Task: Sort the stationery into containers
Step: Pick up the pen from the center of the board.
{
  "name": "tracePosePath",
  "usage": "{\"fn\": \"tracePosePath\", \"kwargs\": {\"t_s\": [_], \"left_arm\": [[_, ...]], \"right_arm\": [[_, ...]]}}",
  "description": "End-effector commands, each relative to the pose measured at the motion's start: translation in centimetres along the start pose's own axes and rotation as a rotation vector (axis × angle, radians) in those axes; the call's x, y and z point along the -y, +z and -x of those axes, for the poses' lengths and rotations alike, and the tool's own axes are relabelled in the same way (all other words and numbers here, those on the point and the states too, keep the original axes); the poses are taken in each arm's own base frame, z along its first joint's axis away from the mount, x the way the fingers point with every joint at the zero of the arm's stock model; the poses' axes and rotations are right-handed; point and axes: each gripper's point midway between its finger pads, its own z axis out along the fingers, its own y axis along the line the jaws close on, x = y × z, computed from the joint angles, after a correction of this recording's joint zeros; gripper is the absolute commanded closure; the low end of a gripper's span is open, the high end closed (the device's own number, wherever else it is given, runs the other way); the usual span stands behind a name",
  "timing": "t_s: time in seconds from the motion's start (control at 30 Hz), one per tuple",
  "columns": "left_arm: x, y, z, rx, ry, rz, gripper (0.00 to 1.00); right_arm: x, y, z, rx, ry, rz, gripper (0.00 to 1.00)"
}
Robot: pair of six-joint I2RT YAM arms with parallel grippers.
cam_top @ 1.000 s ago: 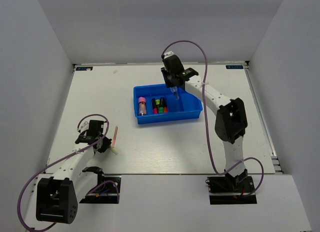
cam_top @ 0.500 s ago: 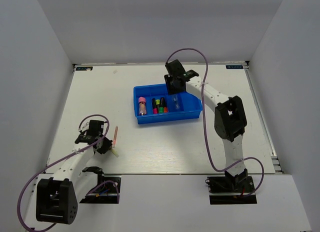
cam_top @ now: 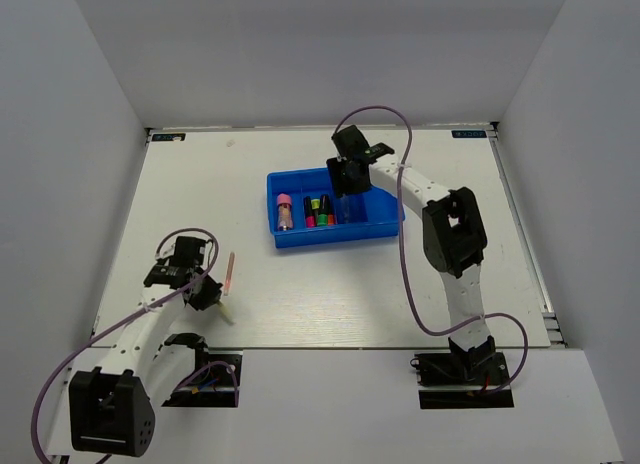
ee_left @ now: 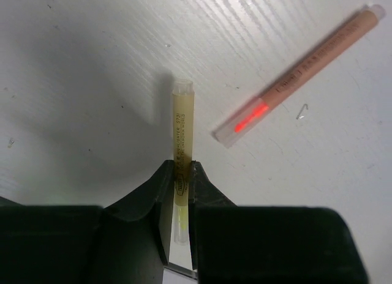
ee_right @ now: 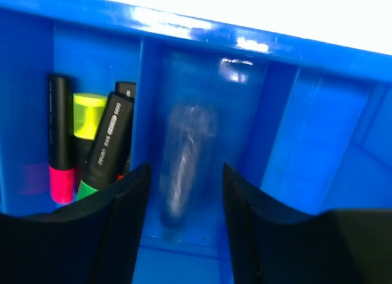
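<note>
My left gripper will lift the pale yellow stick across and release it inside the blue tray's empty fourth section (cam_top: 383,206), outward of the gripper and to its right in the top view.
My left gripper (ee_left: 180,186) is shut on a pale yellow stick (ee_left: 182,131) low over the table; it also shows in the top view (cam_top: 208,294). A thin pink stick (ee_left: 300,76) lies loose just right of it (cam_top: 231,272). My right gripper (ee_right: 184,192) is open over the blue tray (ee_right: 318,63), in the top view (cam_top: 345,187). Between its fingers a clear bottle (ee_right: 184,155), blurred, is in the third compartment. Black highlighters (ee_right: 101,152) with pink, green and yellow ends lie in the second compartment (cam_top: 319,211).
The blue tray (cam_top: 340,240) sits at the table's far middle. A pink-capped item (cam_top: 284,211) lies in its first compartment. Its fourth compartment (cam_top: 385,209) shows nothing inside. White walls enclose the table on three sides.
My right gripper has come down into the tray and let go of the clear bottle, which is now in the third compartment. My left gripper has shifted slightly toward the near edge.
</note>
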Motion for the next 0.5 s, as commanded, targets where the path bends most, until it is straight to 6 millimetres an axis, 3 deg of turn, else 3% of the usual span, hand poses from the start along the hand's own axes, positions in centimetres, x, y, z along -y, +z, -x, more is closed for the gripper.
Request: {"fn": "tracePosePath", "kwargs": {"t_s": [0.0, 0.1, 0.2, 0.27, 0.3, 0.33, 0.37, 0.4, 0.43, 0.47], "left_arm": [[1.1, -1.7, 1.7, 0.050, 0.027, -0.032, 1.00], [1.4, -2.6, 2.3, 0.059, 0.042, -0.041, 1.00], [2.6, -4.1, 3.3, 0.100, 0.083, -0.094, 1.00], [3.9, -5.4, 4.1, 0.139, 0.135, -0.141, 1.00], [4.9, -6.5, 5.0, 0.163, 0.147, -0.173, 1.00], [6.0, -6.8, 4.4, 0.142, 0.202, -0.208, 1.00], [7.4, -7.7, 5.1, 0.164, 0.222, -0.252, 1.00], [8.4, -7.9, 5.2, 0.155, 0.246, -0.272, 1.00], [11.4, -9.5, 5.8, 0.179, 0.285, -0.359, 1.00], [12.8, -10.0, 5.0, 0.145, 0.331, -0.414, 1.00]], "right_arm": [[-0.2, -1.4, 1.3, 0.028, 0.004, 0.035, 0.42], [-0.2, -2.7, 1.6, 0.042, -0.009, 0.049, 0.30], [-0.3, -4.3, 1.6, 0.058, -0.037, 0.070, 0.30], [-0.5, -5.3, 2.1, 0.097, -0.068, 0.091, 0.49], [-0.3, -8.4, 3.7, 0.174, -0.080, 0.106, 0.69], [-0.2, -7.9, 1.6, 0.136, -0.138, 0.132, 0.97], [-0.6, -10.3, 3.6, 0.251, -0.188, 0.160, 1.00], [0.1, -12.0, 2.9, 0.284, -0.188, 0.163, 1.00], [0.4, -11.4, 0.8, 0.265, -0.223, 0.165, 1.00], [1.0, -12.8, 0.4, 0.332, -0.250, 0.162, 1.00]]}}
